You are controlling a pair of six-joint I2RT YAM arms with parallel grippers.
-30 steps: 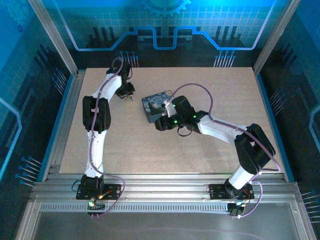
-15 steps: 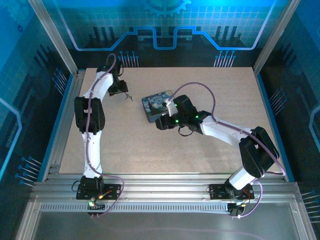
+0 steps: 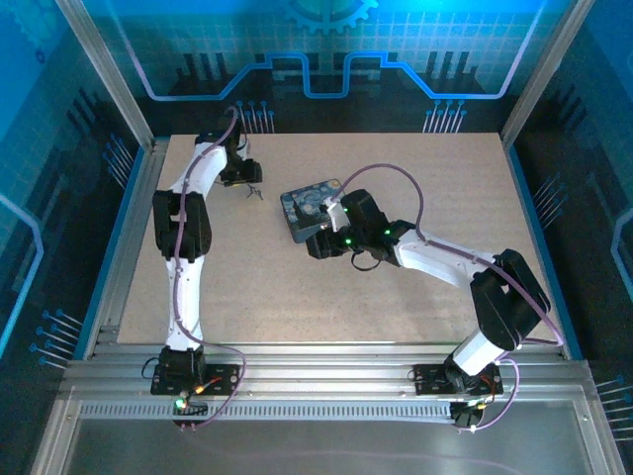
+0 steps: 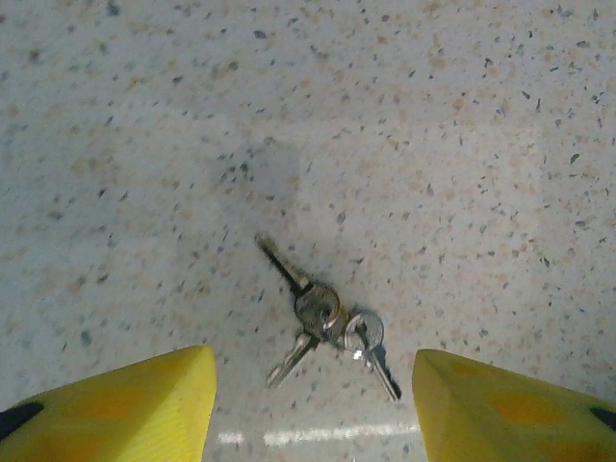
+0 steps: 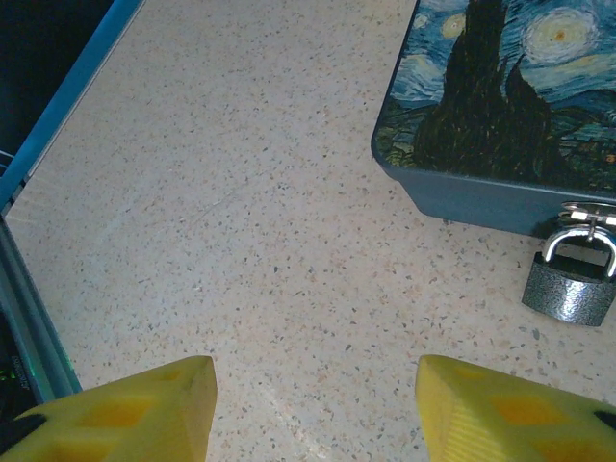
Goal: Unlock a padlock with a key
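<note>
The left gripper will next go down onto the small heap of keys and close its fingers there.
A small bunch of keys (image 4: 327,322) on a ring lies flat on the speckled table, just ahead of my left gripper (image 4: 313,385), which stands open; nothing touches its yellow fingers (image 4: 144,404). From above, the key (image 3: 254,190) is a tiny dark speck right of the left gripper (image 3: 243,176) at the table's back left. The grey padlock (image 5: 570,284) hangs shut on the hasp of the dark blue painted box (image 5: 500,106). My right gripper (image 5: 316,385) is open over bare table, left of and short of the padlock.
The box (image 3: 309,208) sits mid-table with the right gripper (image 3: 316,237) at its near side. A blue rail and metal frame (image 5: 38,164) border the table on the left. Purple cables (image 3: 396,178) loop over the right arm.
The left gripper has opened and the keys now lie on the table. The left arm drew back to the left, then eased back toward them. The right arm has barely moved.
</note>
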